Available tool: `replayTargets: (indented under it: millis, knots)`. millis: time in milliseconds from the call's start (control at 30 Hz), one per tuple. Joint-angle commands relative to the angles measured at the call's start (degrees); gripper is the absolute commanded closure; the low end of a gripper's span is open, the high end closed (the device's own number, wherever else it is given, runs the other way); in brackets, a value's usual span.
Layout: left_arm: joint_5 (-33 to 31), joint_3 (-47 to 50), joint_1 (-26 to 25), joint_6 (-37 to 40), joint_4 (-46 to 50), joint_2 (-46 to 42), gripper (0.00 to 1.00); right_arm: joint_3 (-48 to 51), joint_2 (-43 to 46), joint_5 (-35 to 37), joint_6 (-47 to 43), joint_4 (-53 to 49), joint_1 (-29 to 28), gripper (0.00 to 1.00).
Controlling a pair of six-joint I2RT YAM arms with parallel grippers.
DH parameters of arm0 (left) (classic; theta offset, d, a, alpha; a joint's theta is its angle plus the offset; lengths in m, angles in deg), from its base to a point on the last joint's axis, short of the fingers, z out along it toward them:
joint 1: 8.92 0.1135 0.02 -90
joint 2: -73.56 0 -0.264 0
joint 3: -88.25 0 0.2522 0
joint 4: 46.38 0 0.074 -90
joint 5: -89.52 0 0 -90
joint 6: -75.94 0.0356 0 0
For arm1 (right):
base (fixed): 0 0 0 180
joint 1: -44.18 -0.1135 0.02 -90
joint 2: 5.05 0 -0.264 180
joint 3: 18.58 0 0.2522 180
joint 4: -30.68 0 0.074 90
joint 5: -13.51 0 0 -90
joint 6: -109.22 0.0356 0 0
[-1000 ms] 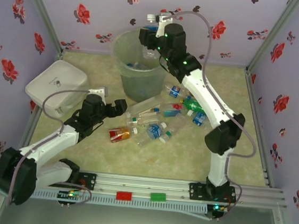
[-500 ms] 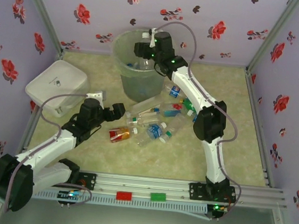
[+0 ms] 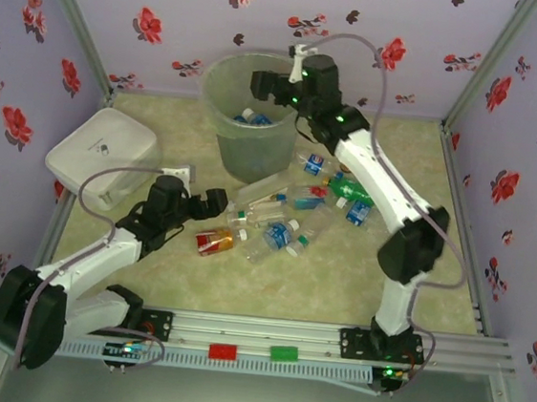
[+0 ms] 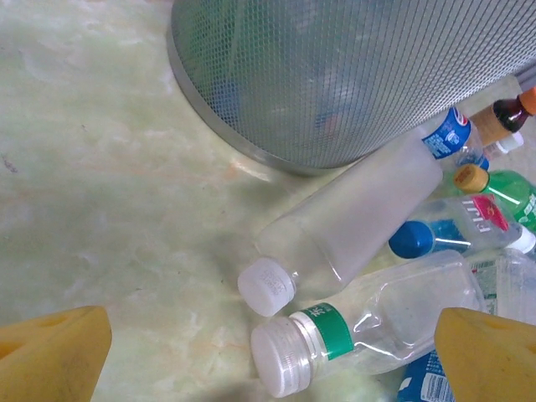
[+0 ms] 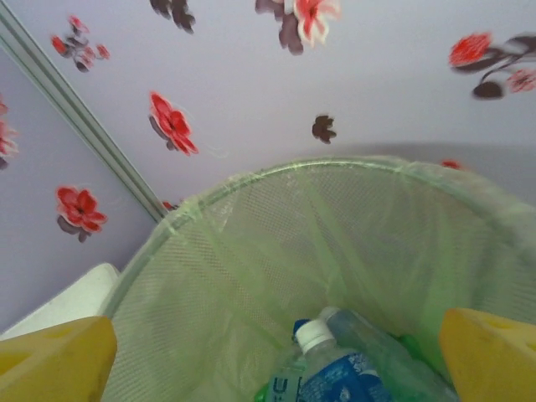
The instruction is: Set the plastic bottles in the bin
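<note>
My left gripper isn't on the amber bottle's red-labelled body yet. It needs to move back and down onto it, then close.
Several plastic bottles (image 3: 286, 213) lie in a heap on the table right of my left gripper (image 3: 212, 205). That gripper is open; its yellow fingertips (image 4: 54, 352) flank a clear bottle with a green band (image 4: 368, 322), without touching it. A frosted white-capped bottle (image 4: 352, 218) lies just beyond it, against the bin (image 4: 352, 75). An amber red-labelled bottle (image 3: 214, 241) lies nearest the arms. My right gripper (image 3: 266, 84) hangs open over the bin (image 3: 245, 151), empty. Below its fingertips (image 5: 490, 356), a blue-labelled bottle (image 5: 335, 373) and others lie inside the lined bin (image 5: 251, 188).
A white rounded-square container (image 3: 100, 155) sits at the left, behind my left arm. A small brown bottle with an orange cap (image 4: 512, 109) stands upright among the bottles by the bin. Flowered walls close in the back and both sides.
My right gripper, shut on a white-capped bottle above the bin a second ago, dipped toward the bin and opened; the bottle is gone from its fingers. The left arm barely shifted.
</note>
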Motion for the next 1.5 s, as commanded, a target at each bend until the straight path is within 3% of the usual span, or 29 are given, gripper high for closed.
replayTargets:
  millis: [0,300,567,767,1100,1467]
  knots:
    - [2.0,-3.3,0.4,4.1,2.1,2.1,0.00,12.4,10.4,4.1,0.6,5.7,-0.1,0.00]
    - [4.6,-7.5,-2.3,6.6,8.6,9.2,0.00,46.3,33.7,10.3,8.4,9.6,-0.1,0.00]
    - [4.5,-7.9,-6.6,6.6,14.9,10.7,0.00,64.5,44.2,18.5,16.4,15.6,-0.1,0.00]
    - [3.3,-8.5,-11.6,6.6,20.8,11.6,0.00,67.5,43.6,20.4,19.0,19.3,-0.1,0.01]
    - [-3.3,-8.7,-22.0,3.5,29.1,10.9,0.00,65.3,39.0,17.8,18.8,20.5,-0.1,0.00]
    - [-11.8,-10.6,-25.0,1.5,30.7,15.9,0.04,65.3,38.5,17.6,19.0,20.4,-0.1,0.00]
